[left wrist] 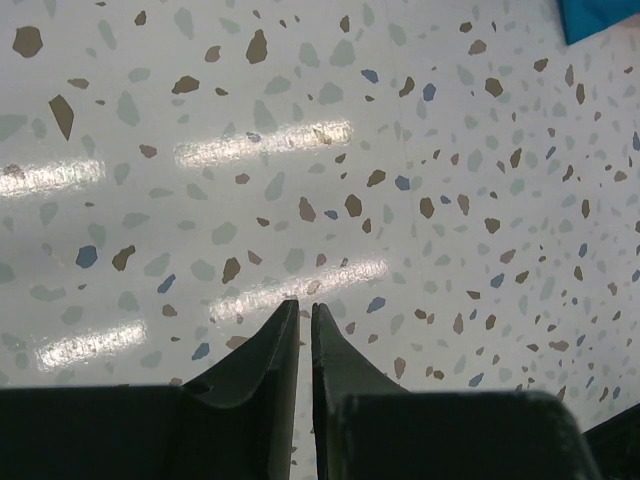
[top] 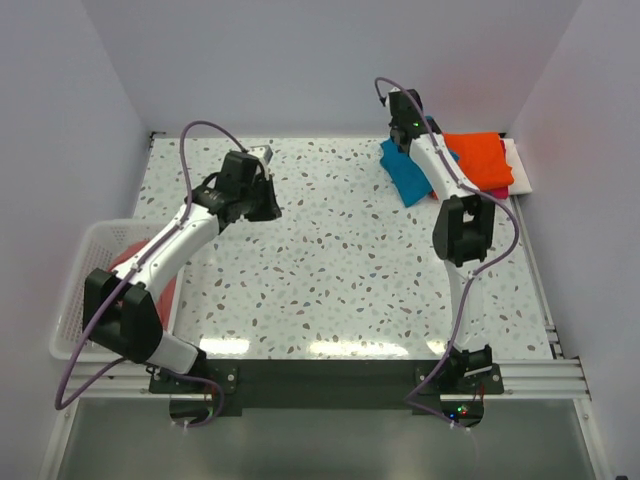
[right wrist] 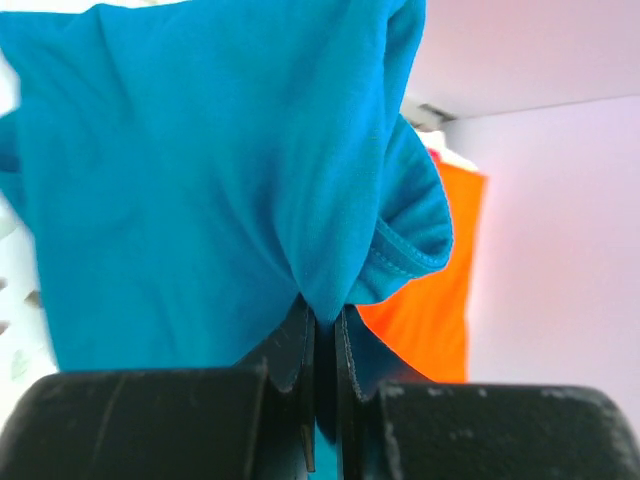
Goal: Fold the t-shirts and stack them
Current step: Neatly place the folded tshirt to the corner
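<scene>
The robot's right gripper will next pull the teal-blue t-shirt (right wrist: 200, 180) to the right in the top view over the folded orange t-shirt (right wrist: 438, 308) and let go of it, because the stack is there.
My right gripper (right wrist: 325, 315) is shut on a bunch of the teal-blue t-shirt (right wrist: 200, 180), which hangs from it already folded. From above, that gripper (top: 405, 128) is at the far right of the table, with the teal shirt (top: 405, 175) trailing onto the tabletop. Just right of it the orange t-shirt (top: 478, 158) lies folded on top of a magenta one (top: 497, 190). A salmon-pink shirt (top: 128, 260) lies in the basket. My left gripper (left wrist: 305, 305) hovers over bare table with its jaws together and nothing between them; from above this gripper (top: 268, 205) is left of centre.
A white lattice basket (top: 72, 300) stands off the table's left edge beside the left arm. A folded white shirt (top: 517, 165) lies under the other folded shirts at the far right. A corner of the teal shirt (left wrist: 600, 18) shows in the left wrist view.
</scene>
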Available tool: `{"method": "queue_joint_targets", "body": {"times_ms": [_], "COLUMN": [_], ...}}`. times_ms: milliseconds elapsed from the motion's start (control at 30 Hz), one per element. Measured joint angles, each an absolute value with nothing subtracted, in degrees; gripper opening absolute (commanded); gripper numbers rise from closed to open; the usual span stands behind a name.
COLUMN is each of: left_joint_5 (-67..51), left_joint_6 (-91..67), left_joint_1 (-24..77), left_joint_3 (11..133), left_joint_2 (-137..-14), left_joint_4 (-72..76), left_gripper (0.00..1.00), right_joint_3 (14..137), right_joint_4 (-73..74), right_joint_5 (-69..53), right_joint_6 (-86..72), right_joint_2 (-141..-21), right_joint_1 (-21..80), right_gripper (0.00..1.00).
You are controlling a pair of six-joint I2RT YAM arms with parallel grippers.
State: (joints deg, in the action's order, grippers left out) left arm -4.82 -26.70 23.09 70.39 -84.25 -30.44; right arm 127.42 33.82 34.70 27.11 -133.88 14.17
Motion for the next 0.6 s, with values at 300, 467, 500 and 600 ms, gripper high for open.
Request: {"method": "queue_joint_targets", "body": {"times_ms": [300,467,500,600], "left_joint_5": [-7.2,-8.69,-8.84,-9.3], "left_joint_6": [-25.34,-25.26,-25.23,-25.12], "left_joint_1": [21.74,21.71,21.71,21.71], "left_joint_3": [69.82,69.82,69.82,69.82], "left_joint_2": [-88.77,-89.97,-90.06,-90.11], "left_joint_4": [-29.67,-29.56,-29.56,-29.52], "left_gripper": [0.14,0.14,0.14,0.14], "right_joint_3": [138.06,138.85,138.85,138.82], "right_joint_4": [34.02,34.22,34.22,34.26], "right_joint_5": [35.68,36.12,36.12,36.07], "right_joint_6": [30.89,31.99,32.05,32.18], "right_joint_2": [-136.42,-136.53,-136.53,-136.51], "right_joint_1": [11.55,11.14,11.11,10.9], "right_gripper": [0.0,0.0,0.0,0.0]}}
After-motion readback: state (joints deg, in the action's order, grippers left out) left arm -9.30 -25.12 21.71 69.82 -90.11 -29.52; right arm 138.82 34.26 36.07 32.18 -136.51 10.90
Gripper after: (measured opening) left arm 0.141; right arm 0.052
